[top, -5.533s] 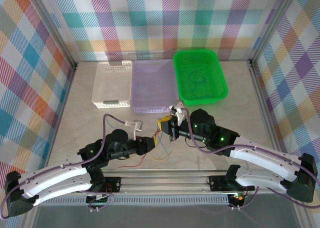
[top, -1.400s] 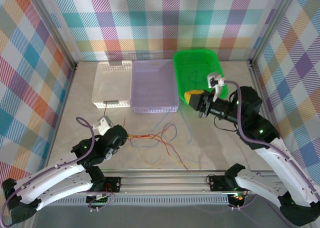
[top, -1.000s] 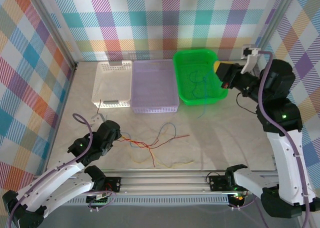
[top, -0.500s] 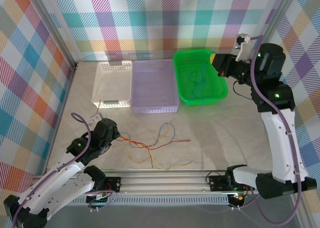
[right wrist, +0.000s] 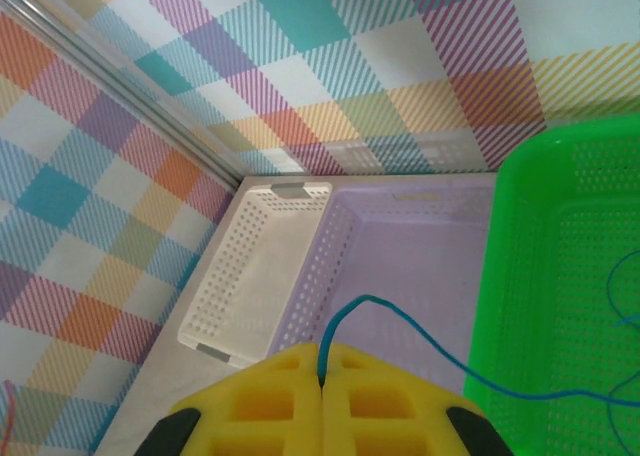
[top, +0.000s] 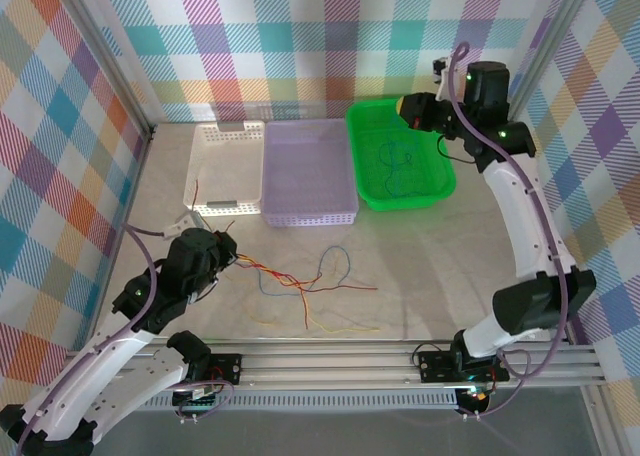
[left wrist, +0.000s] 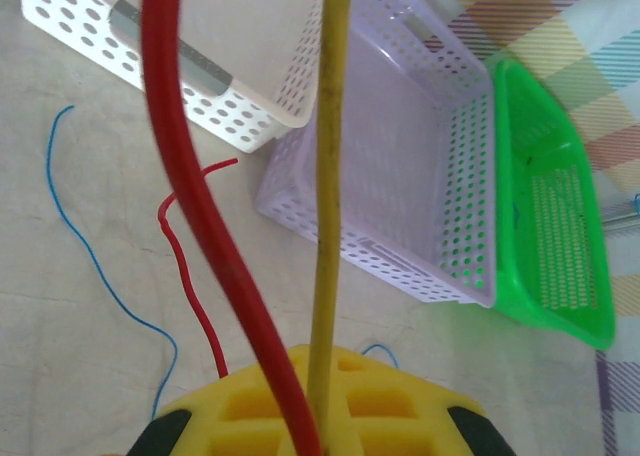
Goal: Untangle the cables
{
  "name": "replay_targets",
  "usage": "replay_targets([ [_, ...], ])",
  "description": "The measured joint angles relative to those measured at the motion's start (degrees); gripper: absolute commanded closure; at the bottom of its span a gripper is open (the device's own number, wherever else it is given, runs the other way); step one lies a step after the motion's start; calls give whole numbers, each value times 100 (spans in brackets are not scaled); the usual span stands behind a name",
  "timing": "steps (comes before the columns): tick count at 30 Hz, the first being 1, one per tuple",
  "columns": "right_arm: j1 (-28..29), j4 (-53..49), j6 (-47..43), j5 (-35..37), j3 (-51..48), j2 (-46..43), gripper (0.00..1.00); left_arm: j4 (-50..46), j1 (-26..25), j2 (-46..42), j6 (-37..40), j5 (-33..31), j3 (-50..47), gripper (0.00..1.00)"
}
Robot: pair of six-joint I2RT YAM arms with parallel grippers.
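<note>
I should lower my right gripper, tipping it toward the bottom of the green basket below it, and let go of the thin blue cable, because its parts already rest there.
My left gripper (top: pixel 226 252) sits low over the table at the left, shut on a red cable (left wrist: pixel 190 196) and a yellow cable (left wrist: pixel 328 176). Both run up between its yellow pads (left wrist: pixel 400 401). From there a loose tangle of red, yellow and blue cables (top: pixel 305 288) spreads right across the table. My right gripper (top: pixel 406 108) hovers over the far end of the green basket (top: pixel 357 166), shut on a thin blue cable (right wrist: pixel 400 321). That cable trails down into the basket, where blue strands (top: pixel 395 161) lie.
A white basket (top: pixel 197 176) and a lilac basket (top: pixel 308 214) stand side by side left of the green one, along the back. A loose blue cable (left wrist: pixel 100 266) and a red cable end (left wrist: pixel 185 266) lie on the table before the white basket.
My right gripper has swung right and back over the green basket's far end, so the blue cable now hangs inside it. The left gripper has moved well to the left, still holding its cables.
</note>
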Motion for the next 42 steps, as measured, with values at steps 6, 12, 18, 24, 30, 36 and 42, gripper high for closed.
replay_targets([
  [6,-195,190,-37,101,201,750,100,11,2,2,17,221,247,100],
  [12,-295,105,-76,466,542,1849,100,-24,2,85,13,459,649,100],
  [18,-306,-278,-79,918,1008,2754,100,-55,2,81,15,601,1088,100],
  [24,-302,-789,-157,1314,1716,3375,100,-192,2,2,15,664,1316,100],
  [30,-289,-1056,-247,1521,1725,3403,79,-234,2,11,15,693,1453,100],
  [36,-282,-1176,-251,1574,1725,3403,70,-315,2,11,13,706,1530,100],
  [42,-221,-1226,-208,1576,1733,3368,62,-358,2,7,13,706,1534,100],
])
